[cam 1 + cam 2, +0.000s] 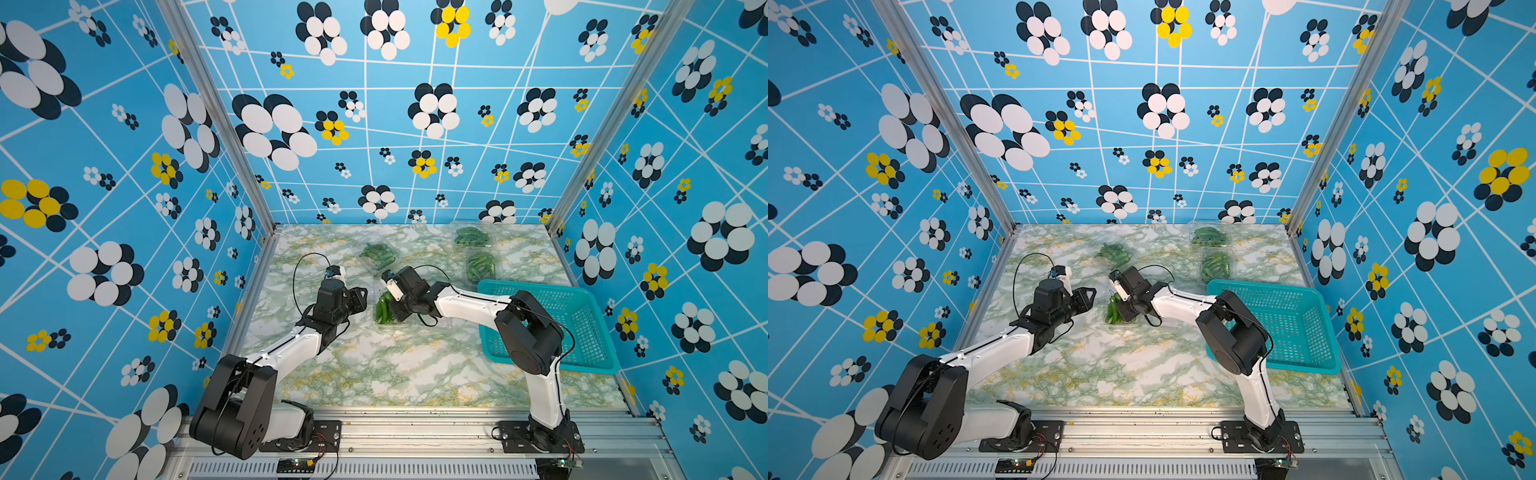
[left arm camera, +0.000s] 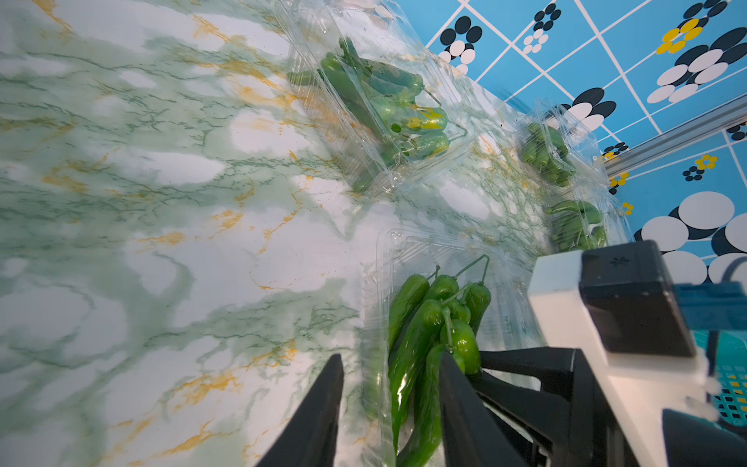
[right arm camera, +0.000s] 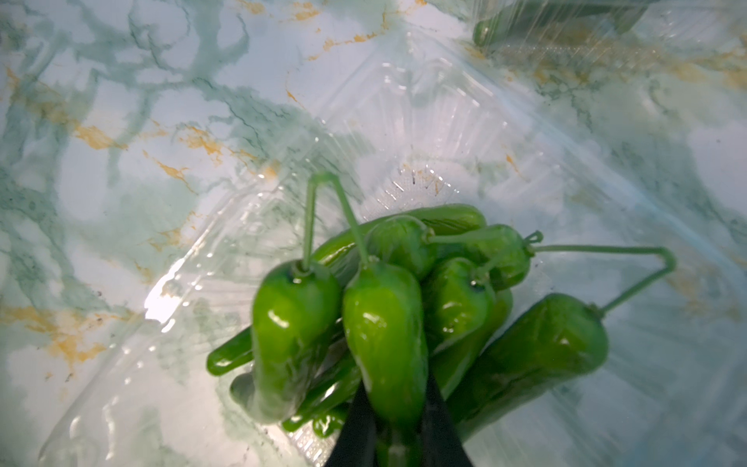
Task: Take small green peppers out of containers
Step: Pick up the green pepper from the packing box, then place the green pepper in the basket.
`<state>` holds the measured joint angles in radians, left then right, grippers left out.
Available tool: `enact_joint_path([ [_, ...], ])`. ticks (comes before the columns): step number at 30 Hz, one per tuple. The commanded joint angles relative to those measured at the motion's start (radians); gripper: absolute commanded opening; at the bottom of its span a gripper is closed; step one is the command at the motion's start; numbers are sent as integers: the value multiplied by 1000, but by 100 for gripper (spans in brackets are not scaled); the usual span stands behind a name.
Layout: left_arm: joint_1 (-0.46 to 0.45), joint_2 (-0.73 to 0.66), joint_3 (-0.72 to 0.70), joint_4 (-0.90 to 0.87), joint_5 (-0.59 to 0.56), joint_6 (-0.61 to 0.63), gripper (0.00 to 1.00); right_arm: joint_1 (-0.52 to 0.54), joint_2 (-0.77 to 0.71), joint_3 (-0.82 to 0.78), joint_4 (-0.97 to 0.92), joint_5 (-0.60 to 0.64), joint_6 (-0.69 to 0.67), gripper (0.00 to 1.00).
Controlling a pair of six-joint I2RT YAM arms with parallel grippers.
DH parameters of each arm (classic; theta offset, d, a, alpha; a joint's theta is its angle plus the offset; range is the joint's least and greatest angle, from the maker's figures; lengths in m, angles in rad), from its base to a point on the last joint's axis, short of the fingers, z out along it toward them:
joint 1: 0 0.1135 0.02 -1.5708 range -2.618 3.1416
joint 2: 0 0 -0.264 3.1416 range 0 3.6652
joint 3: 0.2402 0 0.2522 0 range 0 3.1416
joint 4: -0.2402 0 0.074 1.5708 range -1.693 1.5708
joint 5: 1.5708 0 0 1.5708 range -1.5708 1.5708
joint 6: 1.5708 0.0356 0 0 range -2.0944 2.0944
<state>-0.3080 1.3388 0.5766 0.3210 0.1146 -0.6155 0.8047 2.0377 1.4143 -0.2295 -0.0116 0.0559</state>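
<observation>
I will next lift the pinched pepper with my right gripper, swing it over the basket's corner by the containers, opposite my left gripper, and release it.
An open clear container [image 1: 395,326] lies mid-table holding a bunch of small green peppers [image 1: 383,309]. My right gripper [image 3: 394,404] reaches into it from the right, shut on one glossy pepper [image 3: 384,323] that sits between its black fingers. The rest of the bunch [image 3: 537,351] is piled around it. My left gripper [image 2: 391,356] stands open at the container's left side. It hovers by the container's rim [image 2: 388,250], both fingers outside. Three more containers with peppers [image 1: 376,253] [image 1: 471,237] [image 1: 482,268] lie further back.
A teal perforated basket [image 1: 582,332] stands at the right, beside the right arm's elbow. The patterned blue walls close in the marble table [image 1: 374,374] on three sides. The two grippers are close together at the middle container.
</observation>
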Motion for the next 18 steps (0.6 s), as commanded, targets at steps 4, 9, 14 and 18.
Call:
enact_joint_path([
  [4, -6, 1, -6, 13, -17, 27, 41, -10, -202, -81, -19, 30, -39, 0],
  [9, -6, -10, -14, 18, -29, 32, 40, -64, -332, -166, 12, 71, -10, 0],
  [14, -5, -16, -18, 22, -28, 32, 40, -111, -497, -292, 115, 239, 76, 0],
  [18, -7, -22, -21, 24, -35, 30, 40, -135, -618, -403, 198, 502, 194, 0],
])
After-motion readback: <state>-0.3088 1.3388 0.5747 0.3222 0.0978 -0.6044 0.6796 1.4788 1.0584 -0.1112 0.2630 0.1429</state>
